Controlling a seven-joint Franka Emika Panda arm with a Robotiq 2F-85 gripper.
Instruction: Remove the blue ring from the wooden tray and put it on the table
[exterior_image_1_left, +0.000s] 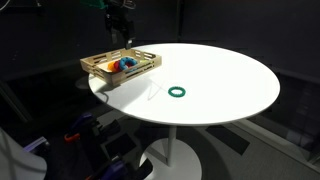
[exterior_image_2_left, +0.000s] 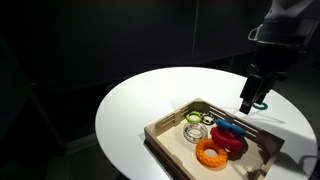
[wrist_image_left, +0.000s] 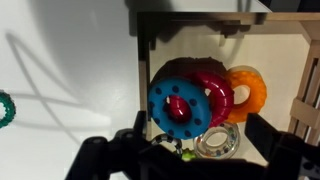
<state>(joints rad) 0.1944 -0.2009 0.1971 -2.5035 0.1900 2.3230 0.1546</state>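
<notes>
My gripper should go down to the blue ring's rim by the clear ring (exterior_image_1_left: 132, 62).
The blue ring (wrist_image_left: 179, 104) lies in the wooden tray (wrist_image_left: 205, 35), on top of a red ring (wrist_image_left: 215, 93) and beside an orange ring (wrist_image_left: 250, 92). It also shows in both exterior views (exterior_image_1_left: 119, 63) (exterior_image_2_left: 234, 128), still inside the tray (exterior_image_1_left: 98, 70) (exterior_image_2_left: 168, 135). My gripper (wrist_image_left: 190, 150) is open and empty, hovering above the tray with its fingers on either side of the rings. In an exterior view the gripper (exterior_image_2_left: 250, 100) hangs just above the tray's far end. The round white table (exterior_image_1_left: 220, 85) (exterior_image_2_left: 140, 110) bears the tray.
A thin dark green ring (exterior_image_1_left: 177, 92) lies on the table apart from the tray; its edge shows in the wrist view (wrist_image_left: 5, 108). A clear ring (wrist_image_left: 217, 142) and a striped ring lie in the tray too. The surroundings are dark.
</notes>
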